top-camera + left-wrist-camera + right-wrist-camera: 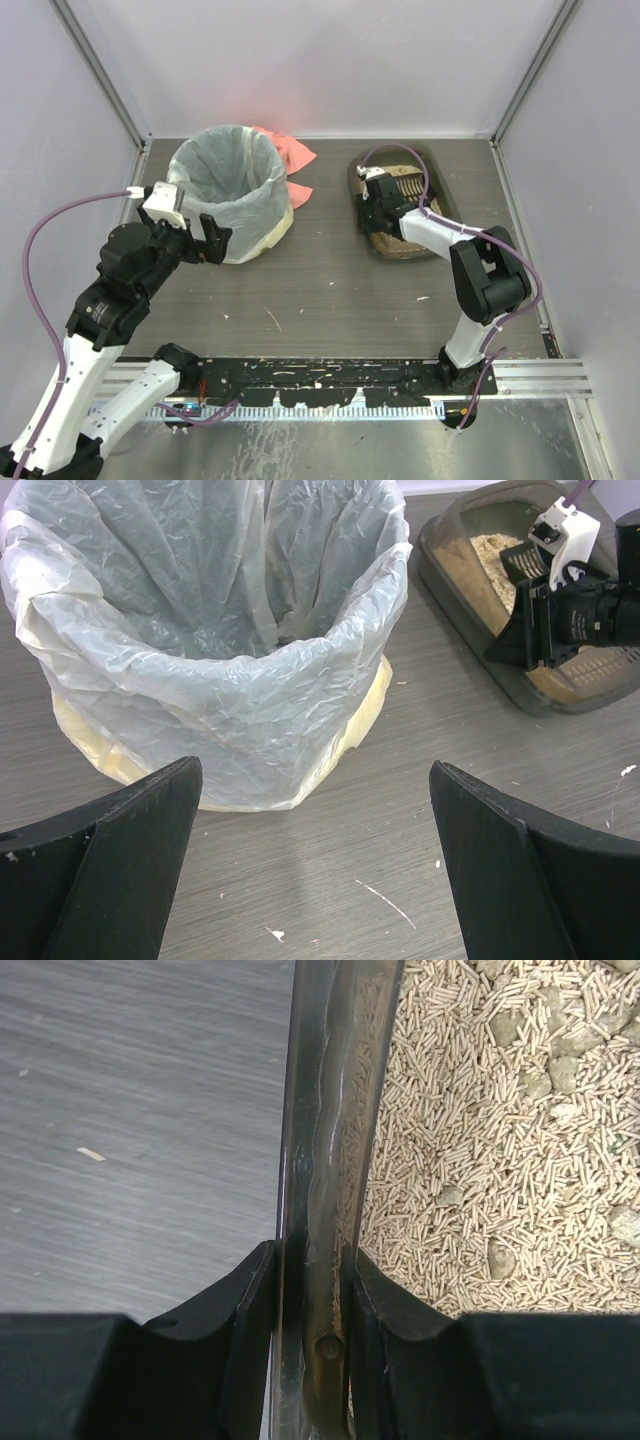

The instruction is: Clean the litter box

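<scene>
Next, the right gripper drags the gripped rim over the tabletop, back and toward the bin, then lets go of it. Bare table lies between the tray and the bin.
The litter box is a dark smoky-brown tray with tan pellet litter at the back right of the table. My right gripper is shut on the tray's left rim, one finger outside and one inside over the litter. Several greyish clumps lie among the pellets. The tray also shows in the left wrist view, with the right gripper on it. My left gripper is open and empty, high over the table just in front of the bin; its fingers stand wide apart.
The round bin lined with a white bag stands at the back left, filling the upper left of the left wrist view. A pink cloth lies behind it. A black slotted scoop lies in the tray. Grey walls enclose the table.
</scene>
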`<state>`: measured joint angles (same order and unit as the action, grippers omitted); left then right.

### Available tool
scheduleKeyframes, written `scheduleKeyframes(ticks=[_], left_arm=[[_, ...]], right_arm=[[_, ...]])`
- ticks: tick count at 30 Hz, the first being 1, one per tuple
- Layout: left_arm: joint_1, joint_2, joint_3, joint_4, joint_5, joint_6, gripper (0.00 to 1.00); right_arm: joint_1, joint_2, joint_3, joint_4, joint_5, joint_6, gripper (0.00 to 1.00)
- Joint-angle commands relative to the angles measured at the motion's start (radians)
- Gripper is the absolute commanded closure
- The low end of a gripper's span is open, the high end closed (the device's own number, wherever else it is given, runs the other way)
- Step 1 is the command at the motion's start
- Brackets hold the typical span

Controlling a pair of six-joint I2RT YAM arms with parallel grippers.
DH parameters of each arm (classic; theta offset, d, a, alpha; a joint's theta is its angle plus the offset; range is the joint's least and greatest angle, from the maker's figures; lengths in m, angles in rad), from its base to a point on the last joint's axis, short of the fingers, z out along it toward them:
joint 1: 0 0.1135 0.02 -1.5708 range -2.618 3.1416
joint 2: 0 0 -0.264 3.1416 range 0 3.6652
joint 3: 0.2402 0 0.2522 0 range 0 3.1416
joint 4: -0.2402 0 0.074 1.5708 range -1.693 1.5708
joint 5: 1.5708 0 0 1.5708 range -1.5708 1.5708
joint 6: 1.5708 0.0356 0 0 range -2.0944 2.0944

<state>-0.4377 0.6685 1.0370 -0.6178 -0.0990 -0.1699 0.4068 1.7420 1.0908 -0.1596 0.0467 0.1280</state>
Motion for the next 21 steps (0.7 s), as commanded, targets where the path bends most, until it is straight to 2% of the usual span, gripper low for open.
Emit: scheduleKeyframes(ticks=[1,14,21], left_arm=[[0.012,0.003,0.000,0.069,0.029,-0.005,0.02],[0.019,0.004,-0.003,0.067,0.042,-0.012,0.02],[0.020,0.003,-0.003,0.067,0.045,-0.014,0.02]], right_arm=[[0.097,-0.015,0.015,0.026,-0.020,0.055,0.69],[0.284,-0.100,-0.104,0.048,0.097,0.301,0.69],[0.405,-0.114,-0.097,-0.004,0.161,0.372,0.68]])
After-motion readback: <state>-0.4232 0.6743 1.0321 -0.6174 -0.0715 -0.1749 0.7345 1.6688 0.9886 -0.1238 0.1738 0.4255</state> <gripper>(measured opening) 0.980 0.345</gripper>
